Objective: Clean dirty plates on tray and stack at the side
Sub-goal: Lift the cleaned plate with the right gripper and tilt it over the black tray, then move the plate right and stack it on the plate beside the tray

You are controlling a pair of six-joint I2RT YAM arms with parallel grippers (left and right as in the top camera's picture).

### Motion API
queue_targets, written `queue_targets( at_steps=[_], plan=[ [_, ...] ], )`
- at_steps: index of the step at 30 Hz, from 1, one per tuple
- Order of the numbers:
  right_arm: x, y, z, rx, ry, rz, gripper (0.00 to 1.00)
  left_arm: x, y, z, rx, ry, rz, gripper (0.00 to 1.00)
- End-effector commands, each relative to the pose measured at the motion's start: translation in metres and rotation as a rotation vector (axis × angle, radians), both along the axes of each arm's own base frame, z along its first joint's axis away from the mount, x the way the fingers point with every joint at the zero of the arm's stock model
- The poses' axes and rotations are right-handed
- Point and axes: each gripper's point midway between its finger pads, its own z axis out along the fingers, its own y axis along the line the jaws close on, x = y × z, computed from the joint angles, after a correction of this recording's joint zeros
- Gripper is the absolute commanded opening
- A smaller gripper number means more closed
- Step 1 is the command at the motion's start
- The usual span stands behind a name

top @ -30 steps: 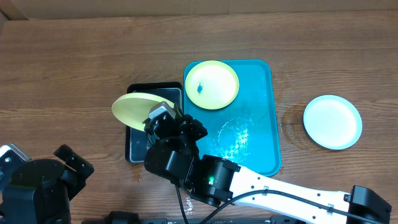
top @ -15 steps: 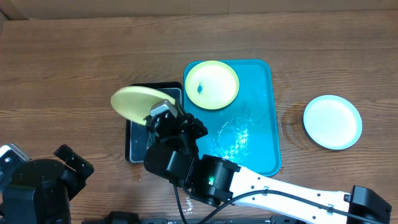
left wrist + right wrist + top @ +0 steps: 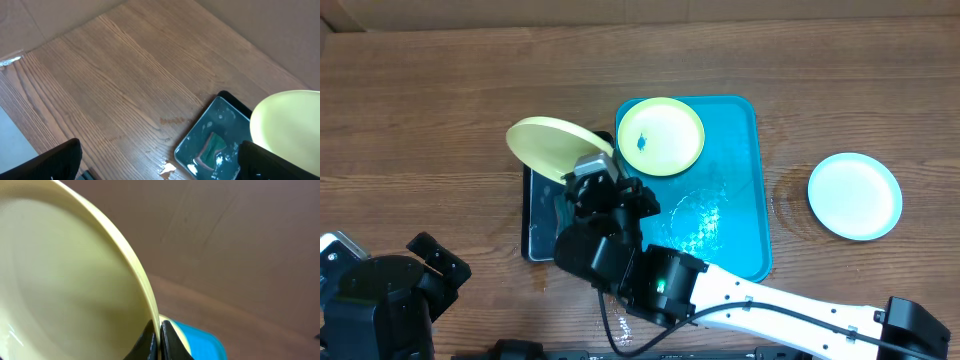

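Note:
I should swing my right gripper to the right in the overhead view next, then down over the pale plate to release, because that plate already lies beside the tray.
My right gripper (image 3: pixel 588 166) is shut on the rim of a yellow-green plate (image 3: pixel 554 147) and holds it tilted in the air over the back of the black tray (image 3: pixel 533 222). In the right wrist view the fingers (image 3: pixel 160 339) pinch the plate's edge (image 3: pixel 65 280). A second plate (image 3: pixel 661 136) with a small blue smear lies in the back left corner of the turquoise tray (image 3: pixel 740 235). A third pale plate (image 3: pixel 854 196) lies on the table to the right of the tray. My left gripper (image 3: pixel 160 170) is open and empty, high over the table at the front left.
The black tray (image 3: pixel 200 135) holds water and a green sponge (image 3: pixel 213 145). A small puddle of water shines on the wood beside it. Wet streaks show on the turquoise tray's floor (image 3: pixel 700 215). A cardboard wall runs along the back.
My right gripper has carried the held plate back and to the right, from the black tray's left side toward the turquoise tray. The left arm has not moved.

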Motion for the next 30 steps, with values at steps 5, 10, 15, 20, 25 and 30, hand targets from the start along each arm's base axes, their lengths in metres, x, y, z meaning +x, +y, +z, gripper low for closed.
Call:
queue_targets(
  at_steps=[5, 10, 15, 20, 25, 30],
  plan=[
    [0.007, 0.017, -0.053, 0.547, 0.453, 0.075, 0.04, 0.001, 0.0, 0.0, -0.013, -0.007, 0.013, 1.0],
    [0.018, 0.003, -0.066, 0.73, 0.772, 0.15, 0.04, 0.001, 0.0, 0.0, -0.013, -0.007, 0.013, 1.0],
    [0.044, -0.072, -0.05, 0.891, 0.89, 0.08, 0.04, 0.001, 0.0, 0.0, -0.013, -0.007, 0.014, 1.0],
    [0.069, -0.223, -0.064, 1.043, 0.882, -0.317, 0.04, 0.001, 0.0, 0.0, -0.013, -0.007, 0.013, 1.0],
    [0.044, -0.372, -0.102, 1.091, 0.88, -0.699, 0.04, 0.001, 0.0, 0.0, -0.013, -0.007, 0.013, 1.0],
    [-0.008, -0.461, -0.147, 1.156, 0.97, -1.004, 0.04, 0.001, 0.0, 0.0, -0.013, -0.007, 0.013, 1.0]
  ],
)
